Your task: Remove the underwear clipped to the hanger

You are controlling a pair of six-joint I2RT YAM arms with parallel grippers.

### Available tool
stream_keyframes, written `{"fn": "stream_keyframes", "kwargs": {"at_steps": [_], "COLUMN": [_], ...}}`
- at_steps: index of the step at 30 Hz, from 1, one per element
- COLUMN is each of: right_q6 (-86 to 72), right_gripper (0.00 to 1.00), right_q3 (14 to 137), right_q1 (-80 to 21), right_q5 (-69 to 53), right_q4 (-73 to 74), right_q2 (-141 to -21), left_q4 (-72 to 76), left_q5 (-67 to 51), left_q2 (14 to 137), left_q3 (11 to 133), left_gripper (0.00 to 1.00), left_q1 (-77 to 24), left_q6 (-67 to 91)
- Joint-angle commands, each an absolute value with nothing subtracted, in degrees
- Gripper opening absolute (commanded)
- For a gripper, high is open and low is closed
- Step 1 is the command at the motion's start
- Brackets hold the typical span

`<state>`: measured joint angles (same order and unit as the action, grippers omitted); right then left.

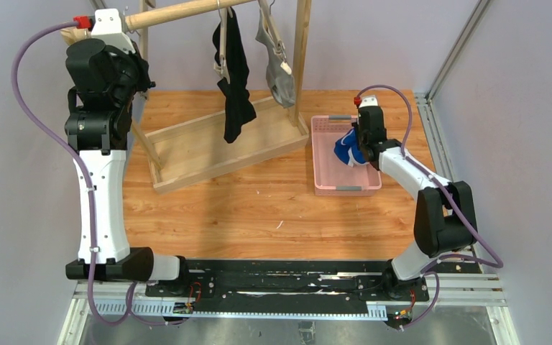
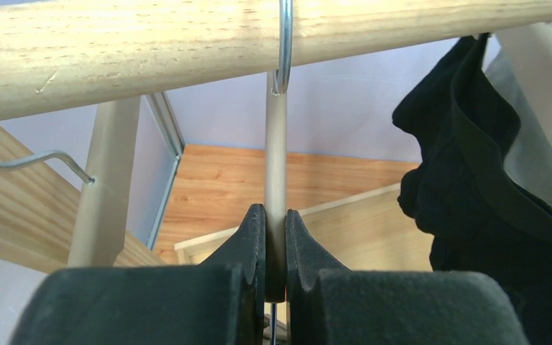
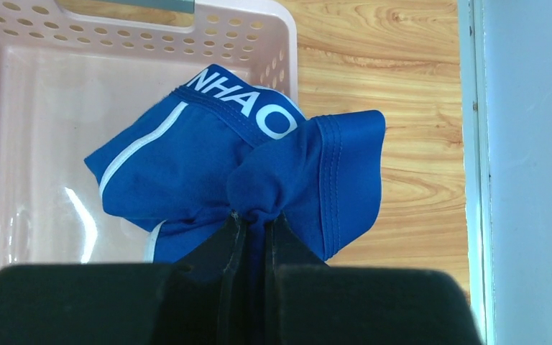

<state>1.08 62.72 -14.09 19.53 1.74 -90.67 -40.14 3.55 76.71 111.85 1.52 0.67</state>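
Observation:
My right gripper will move toward the middle of the basket and then open, because part of the royal blue underwear [image 1: 346, 149] sticks out past the pink basket's rim.
My right gripper [image 3: 259, 219] is shut on the royal blue underwear [image 3: 208, 158] with white lettering and holds it bunched over the right side of the pink basket [image 3: 43, 108]; the top view shows the same, with the blue underwear [image 1: 346, 149] at the right gripper [image 1: 357, 146]. The black underwear [image 1: 234, 83] and the grey underwear [image 1: 277, 68] hang from hangers on the wooden rod [image 1: 187, 11]. My left gripper [image 2: 275, 215] is raised by the rod's left part and shut on the pale stem of an empty hanger [image 2: 276, 158], its metal hook over the rod [image 2: 187, 50]. The black underwear [image 2: 474, 208] hangs just right of it.
The wooden rack [image 1: 215, 147] stands on the table's back half, its right post [image 1: 301, 57] close to the pink basket [image 1: 323, 180]. Another pale hanger [image 2: 104, 187] with a wire hook is left of the held hanger. Metal rails [image 1: 431, 122] run along the right wall.

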Motion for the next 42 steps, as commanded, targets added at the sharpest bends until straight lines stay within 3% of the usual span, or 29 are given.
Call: {"fn": "stream_keyframes", "kwargs": {"at_steps": [1,6,10,11,13,15,24,25,28,30,31,42], "right_q6": [0.0,-0.4,-0.5,-0.5,-0.5,-0.4,-1.9,-2.0,-2.0,-1.8,-1.6,0.7], "right_gripper": [0.01,0.0,0.01,0.03,0.22,0.26,0.11,0.13,0.35,0.63,0.67,0.7], "right_q3": [61.8,61.8,62.9,63.2,64.1,64.5,65.3,65.4,65.3,65.4,65.3,64.5], "right_q1": [-13.3,-13.3,-13.3,-13.3,-13.3,-13.3,-13.5,-13.6,-14.1,-14.3,-14.3,-17.2], "right_q5": [19.6,18.1,16.6,16.2,15.9,15.5,3.4,2.1,1.5,1.9,2.2,6.4], "right_q4": [0.8,1.6,2.8,3.3,4.2,4.6,5.4,5.5,5.9,6.1,6.2,7.4], "right_q2": [-92.5,-93.8,-94.9,-95.2,-95.5,-95.6,-95.1,-95.0,-94.7,-94.5,-94.3,-86.5], "left_q4": [-36.3,-37.2,-36.5,-36.6,-36.9,-36.9,-36.4,-36.4,-36.8,-37.3,-37.4,-38.9], "left_q5": [5.5,7.4,8.6,8.8,9.5,9.9,10.8,10.8,11.0,10.9,10.8,8.7], "left_q2": [78.4,79.0,77.6,77.2,76.6,75.7,71.1,70.8,70.3,69.9,69.7,65.7], "left_q3": [114.5,114.0,111.2,111.0,110.7,110.4,107.8,107.7,107.8,107.9,107.9,108.0], "left_gripper": [0.0,0.0,0.07,0.09,0.15,0.19,0.3,0.34,0.41,0.45,0.47,0.66], "left_q1": [2.7,3.1,3.1,3.1,3.1,3.1,3.1,3.1,3.1,3.1,3.1,3.1], "left_q6": [1.1,1.5,2.1,2.1,1.9,1.6,0.7,0.6,0.2,0.2,0.2,-0.1]}}
